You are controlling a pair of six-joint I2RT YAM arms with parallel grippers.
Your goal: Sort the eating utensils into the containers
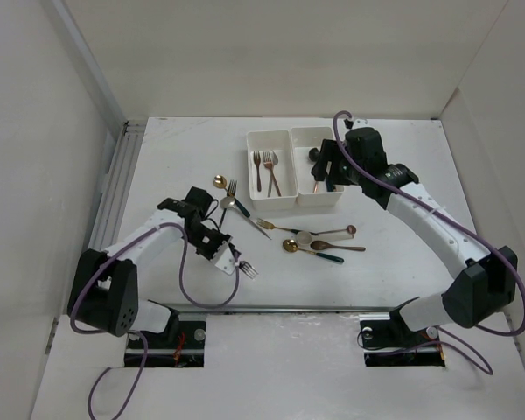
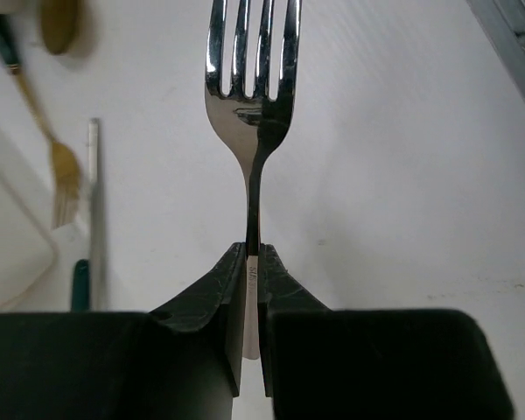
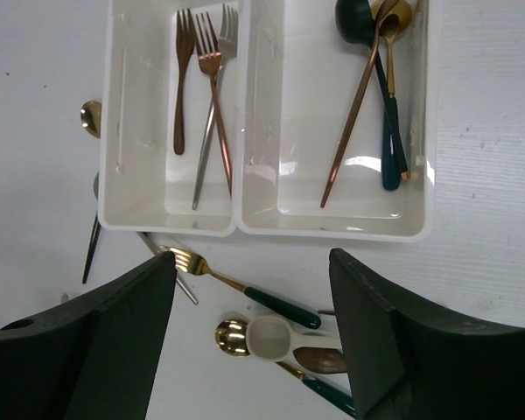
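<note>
The silver fork in my left gripper will next end up on the table near the gold spoon with the green handle, within reach of my right gripper, not in the white container with forks.
My left gripper (image 2: 252, 262) is shut on the handle of a silver fork (image 2: 252, 114), whose tines point away from the wrist. From above, that fork (image 1: 247, 269) sits low over the table's near left, at the left gripper (image 1: 229, 259). The two joined white containers (image 1: 294, 198) stand at the back centre. The left one (image 3: 131, 114) holds three forks (image 3: 212, 96); the right one (image 3: 420, 131) holds spoons (image 3: 381, 79). My right gripper (image 3: 252, 262) hangs open above the containers' near wall, nothing between its fingers. More eating utensils (image 1: 319, 243) lie loose in front of the containers.
A gold fork with a green handle (image 3: 245, 293), a white spoon (image 3: 280, 337) and a gold spoon (image 3: 230, 337) lie below the right gripper. A gold spoon (image 1: 219, 182) and a dark-handled fork (image 1: 231, 190) lie left of the containers. White walls enclose the table.
</note>
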